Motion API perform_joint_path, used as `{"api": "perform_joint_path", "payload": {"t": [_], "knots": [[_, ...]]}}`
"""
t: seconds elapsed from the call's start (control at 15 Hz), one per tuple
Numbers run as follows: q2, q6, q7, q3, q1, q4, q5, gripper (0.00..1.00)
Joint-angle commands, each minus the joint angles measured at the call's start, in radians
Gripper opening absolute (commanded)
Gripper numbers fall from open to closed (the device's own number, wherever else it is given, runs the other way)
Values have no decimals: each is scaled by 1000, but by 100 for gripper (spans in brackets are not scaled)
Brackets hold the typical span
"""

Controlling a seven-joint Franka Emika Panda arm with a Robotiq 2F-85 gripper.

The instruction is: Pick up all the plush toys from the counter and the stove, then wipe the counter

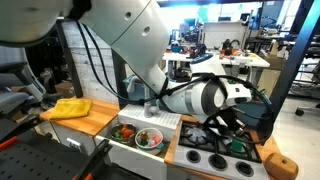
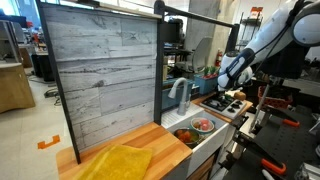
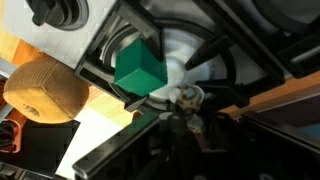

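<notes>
My gripper rises off the stove (image 1: 200, 160) next, swings across to the sink and releases the plush toy over the bowl farther from the stove, since colourful toys lie there.
In the wrist view my gripper (image 3: 190, 106) comes in from the bottom over the black stove (image 3: 240, 40). It is shut on a small white and orange plush toy (image 3: 186, 95) at its fingertips, just above a burner grate. A green block (image 3: 140, 68) lies on the grate just left of it and shows in an exterior view too (image 1: 237, 143). In both exterior views the gripper (image 1: 222, 128) (image 2: 232, 86) reaches down onto the stove (image 1: 200, 160) (image 2: 226, 104). The wooden counter (image 1: 95, 120) (image 2: 150, 145) stretches beside the sink.
A yellow cloth (image 1: 70, 108) (image 2: 125, 162) lies on the counter. The white sink (image 1: 150, 150) (image 2: 205, 137) holds a bowl with colourful toys (image 1: 148, 138) (image 2: 203, 125), with a faucet (image 2: 180, 95) behind it. A brown rounded object (image 3: 45, 88) (image 1: 283, 165) sits past the stove's edge.
</notes>
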Motion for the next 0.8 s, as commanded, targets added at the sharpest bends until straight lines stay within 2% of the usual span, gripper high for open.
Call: {"api": "perform_joint_path", "payload": {"t": [0.0, 0.13, 0.27, 0.53, 0.73], "knots": [[-76, -20, -59, 44, -3, -74, -4, 5], [-192, 76, -183, 126, -20, -227, -11, 3], [-270, 159, -283, 221, -60, -308, -9, 4], [-411, 177, -486, 435, -155, -501, -39, 4], [-465, 185, -597, 511, -173, -653, -56, 4]]}}
